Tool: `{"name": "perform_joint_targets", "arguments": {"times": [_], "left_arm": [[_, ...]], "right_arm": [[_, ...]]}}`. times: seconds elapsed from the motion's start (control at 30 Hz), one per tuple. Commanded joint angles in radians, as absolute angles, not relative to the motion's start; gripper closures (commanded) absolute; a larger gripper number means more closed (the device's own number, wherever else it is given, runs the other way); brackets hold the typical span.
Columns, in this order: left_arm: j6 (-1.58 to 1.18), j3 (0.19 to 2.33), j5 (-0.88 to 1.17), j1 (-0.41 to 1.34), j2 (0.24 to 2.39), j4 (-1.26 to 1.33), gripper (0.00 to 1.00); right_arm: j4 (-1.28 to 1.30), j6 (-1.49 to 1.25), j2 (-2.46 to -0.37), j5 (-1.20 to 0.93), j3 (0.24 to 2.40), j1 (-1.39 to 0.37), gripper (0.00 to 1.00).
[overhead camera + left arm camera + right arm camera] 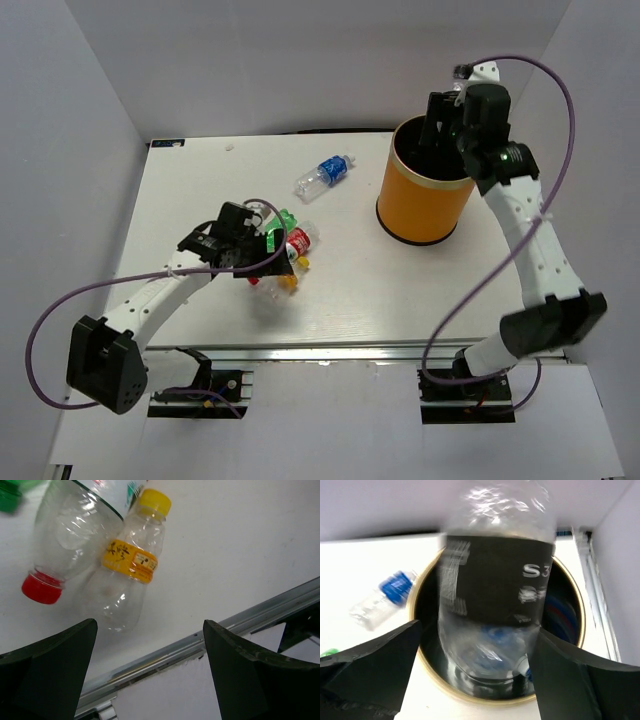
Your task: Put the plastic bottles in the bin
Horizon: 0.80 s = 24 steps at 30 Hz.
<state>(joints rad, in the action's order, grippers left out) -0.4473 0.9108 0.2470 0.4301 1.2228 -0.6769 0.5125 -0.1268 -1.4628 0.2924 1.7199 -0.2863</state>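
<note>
The clear bottom of the yellow-capped bottle is the end nearest my left gripper's open fingers, so I will move that gripper down onto it next and close around it.
The orange bin (425,205) stands at the back right. My right gripper (443,128) hangs over its mouth. In the right wrist view its jaws (477,647) stand wide apart, and a clear bottle with a black label (495,580), blurred, sits between them over the bin's gold rim (427,667), free of the left finger. A blue-labelled bottle (325,177) lies mid-table. My left gripper (262,262) is open and empty beside a cluster: a green bottle (283,220), a red-labelled bottle (300,240) and a yellow-capped bottle (127,575).
Other bottles with blue labels lie inside the bin (560,615). The table's metal front rail (200,640) runs just beyond my left fingers. White walls close in the table at the back and on both sides.
</note>
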Motion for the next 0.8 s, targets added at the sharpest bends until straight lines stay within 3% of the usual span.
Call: {"name": "perform_joint_targets", "arguments": {"times": [0.0,0.2,0.63,0.77], "left_arm": [[-0.448,0.908,0.17,0.485,1.239,-0.709,0.02],[-0.408,0.922,0.052,0.56,1.314,-0.773,0.02],[-0.365,1.006,0.023,0.63,1.497,-0.756,0.02],[-0.371,1.009,-0.035,0.65,1.546,-0.765,0.02]], "right_arm": [[0.656,-0.149,-1.552,0.109,1.811,-0.207,0.11],[0.551,-0.153,-1.425,-0.058,1.701,-0.207,0.11],[0.365,-0.201,-1.094,-0.279,1.269,-0.207,0.11],[0.361,-0.206,-0.991,-0.267,1.198,-0.209,0.11]]}}
